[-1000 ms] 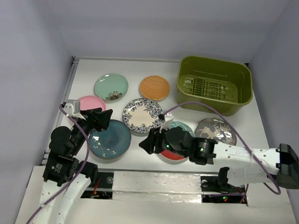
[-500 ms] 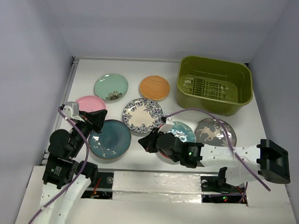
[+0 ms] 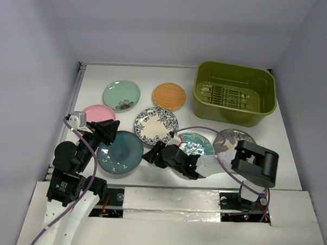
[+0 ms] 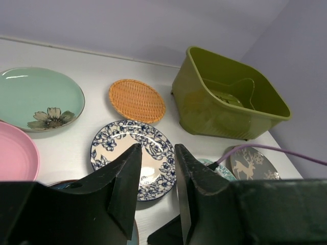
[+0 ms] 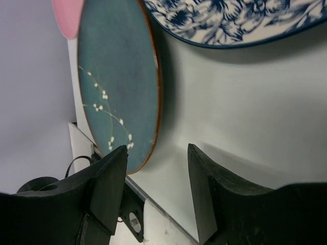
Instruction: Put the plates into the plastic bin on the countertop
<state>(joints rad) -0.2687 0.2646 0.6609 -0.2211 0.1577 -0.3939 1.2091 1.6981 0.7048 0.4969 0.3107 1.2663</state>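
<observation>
The dark teal plate's adjacent rim stands off the countertop. My right gripper needs to slide left in the top view next, fingers around that rim.
Seven plates lie flat on the white countertop [image 3: 95, 79]: mint green [image 3: 121, 95], orange [image 3: 169, 95], pink [image 3: 97, 112], blue-rimmed white [image 3: 156, 125], dark teal [image 3: 121, 153], red-and-teal [image 3: 196, 143] and silver deer [image 3: 233, 141]. The olive plastic bin [image 3: 234, 93] stands at the back right with no plate in it. My left gripper [image 4: 158, 148] hovers open and holds nothing, above the dark teal plate's left rim, facing the blue-rimmed plate [image 4: 110, 145]. My right gripper [image 5: 157, 148] is open and holds nothing, low beside the dark teal plate's [image 5: 117, 87] right edge.
The right arm's forearm lies over the near rim of the red-and-teal plate, and its elbow [image 3: 254, 164] sits folded over the deer plate's near edge. A purple cable [image 3: 206, 130] loops above those plates. White walls close in the counter on three sides.
The right arm folded in and its gripper slid left, off the red-and-teal plate, toward the dark teal plate. The left gripper stayed almost in place.
</observation>
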